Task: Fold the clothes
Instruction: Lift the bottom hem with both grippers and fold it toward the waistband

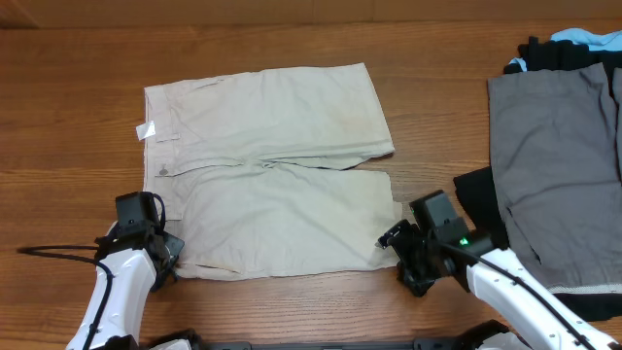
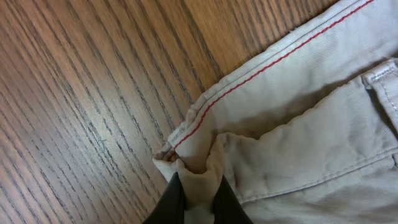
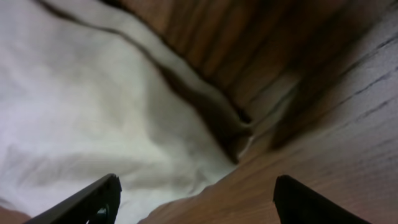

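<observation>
I need to lift the pinch with my left gripper next, carry it outward, lower it at the far waistband corner point(image 1: 153, 95) of the still-spread shorts and let go.
The beige shorts point(image 1: 267, 165) lie flat on the wooden table, waistband at the left, legs to the right, a small white tag point(image 1: 147, 130) at the waistband. My left gripper point(image 1: 171, 255) is at the near left waistband corner and is shut on a pinch of that beige cloth point(image 2: 198, 177); red stitching runs along the edge. My right gripper point(image 1: 400, 255) is open at the near right leg hem corner, its fingers point(image 3: 196, 199) spread over the hem corner point(image 3: 205, 162) and bare wood.
Grey shorts point(image 1: 559, 165) lie at the right edge over a black garment point(image 1: 476, 199), with black and light blue cloth point(image 1: 573, 41) behind. A black cable point(image 1: 58, 251) runs from the left arm.
</observation>
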`<state>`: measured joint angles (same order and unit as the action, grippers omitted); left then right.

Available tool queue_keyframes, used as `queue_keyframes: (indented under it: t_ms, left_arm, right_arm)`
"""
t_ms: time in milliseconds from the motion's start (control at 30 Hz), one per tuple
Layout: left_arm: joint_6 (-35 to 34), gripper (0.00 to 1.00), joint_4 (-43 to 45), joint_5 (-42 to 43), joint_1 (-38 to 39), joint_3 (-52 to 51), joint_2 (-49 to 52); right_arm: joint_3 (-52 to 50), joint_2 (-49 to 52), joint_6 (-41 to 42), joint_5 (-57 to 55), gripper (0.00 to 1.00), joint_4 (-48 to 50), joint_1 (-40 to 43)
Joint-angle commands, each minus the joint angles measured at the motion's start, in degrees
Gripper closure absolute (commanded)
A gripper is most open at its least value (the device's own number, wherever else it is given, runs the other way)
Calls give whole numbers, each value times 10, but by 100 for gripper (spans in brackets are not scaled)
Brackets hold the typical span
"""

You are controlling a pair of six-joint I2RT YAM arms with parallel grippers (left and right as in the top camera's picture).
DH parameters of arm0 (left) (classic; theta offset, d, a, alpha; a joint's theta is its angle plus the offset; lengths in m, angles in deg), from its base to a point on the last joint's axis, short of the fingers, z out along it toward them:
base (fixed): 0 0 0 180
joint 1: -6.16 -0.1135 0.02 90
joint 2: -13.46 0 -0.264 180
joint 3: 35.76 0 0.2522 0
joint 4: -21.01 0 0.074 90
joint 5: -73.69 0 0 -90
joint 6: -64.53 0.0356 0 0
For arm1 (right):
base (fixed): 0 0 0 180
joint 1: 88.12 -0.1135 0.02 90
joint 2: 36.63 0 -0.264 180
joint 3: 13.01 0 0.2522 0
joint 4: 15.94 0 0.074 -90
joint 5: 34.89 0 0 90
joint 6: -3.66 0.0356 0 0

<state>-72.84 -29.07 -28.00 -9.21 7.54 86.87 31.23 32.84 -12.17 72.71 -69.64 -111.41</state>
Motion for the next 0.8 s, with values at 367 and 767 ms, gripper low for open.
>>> queue_keyframes:
  t_ms: [367,767]
  left_arm:
    - [22,91,-28,43,0,-30,21]
    - [134,96,-166,67,0,83,21]
  right_arm:
    - [-47,-3,58,-53,81,85,-2]
    - [45,-17,-48,-120,96,10,0]
